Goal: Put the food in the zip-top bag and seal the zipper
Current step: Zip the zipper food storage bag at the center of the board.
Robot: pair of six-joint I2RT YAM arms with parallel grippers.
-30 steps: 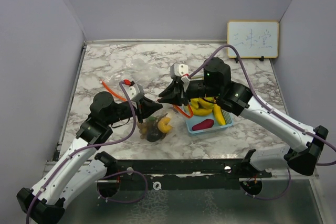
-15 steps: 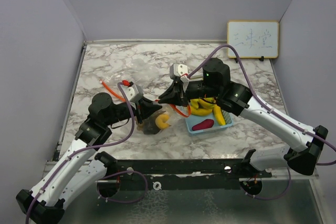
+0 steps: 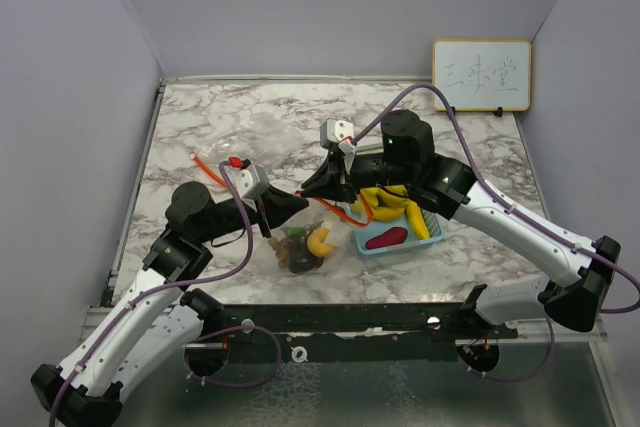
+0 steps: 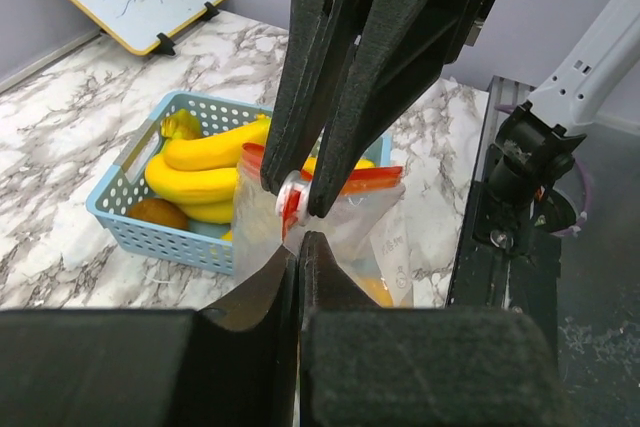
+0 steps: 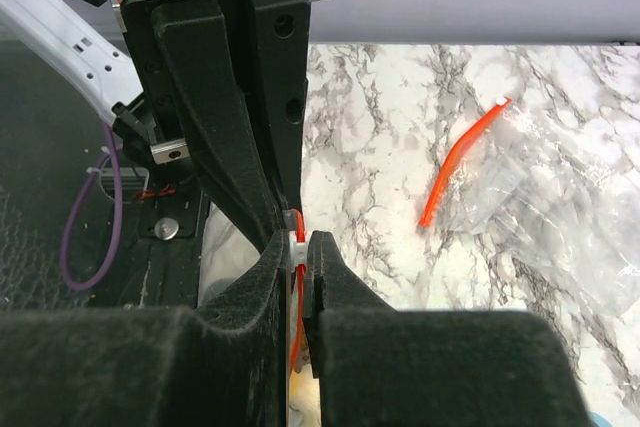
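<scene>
My right gripper slides away from my left gripper along the red zipper to the basket end next, then opens, since the bag gapes.
The clear zip-top bag (image 3: 308,235) with a red zipper (image 4: 352,178) hangs between my two grippers just left of the basket. It holds a yellow piece (image 3: 319,240) and dark pieces (image 3: 297,259). My left gripper (image 3: 297,206) is shut on the bag's top edge, as the left wrist view (image 4: 301,238) shows. My right gripper (image 3: 313,190) is shut on the white zipper slider (image 5: 297,247), right above the left fingertips. Yellow bananas (image 3: 385,199) and a magenta tuber (image 3: 386,238) lie in the light-blue basket (image 3: 424,239).
A second clear bag (image 5: 540,197) with an orange strip (image 3: 207,167) lies flat on the marble at the back left. A small whiteboard (image 3: 481,74) leans on the back wall at the right. The black mounting rail (image 3: 350,322) runs along the near edge.
The bag's contents bunched up, then dropped lower again. Both grippers have shifted slightly left, and both stay shut on the bag's top.
</scene>
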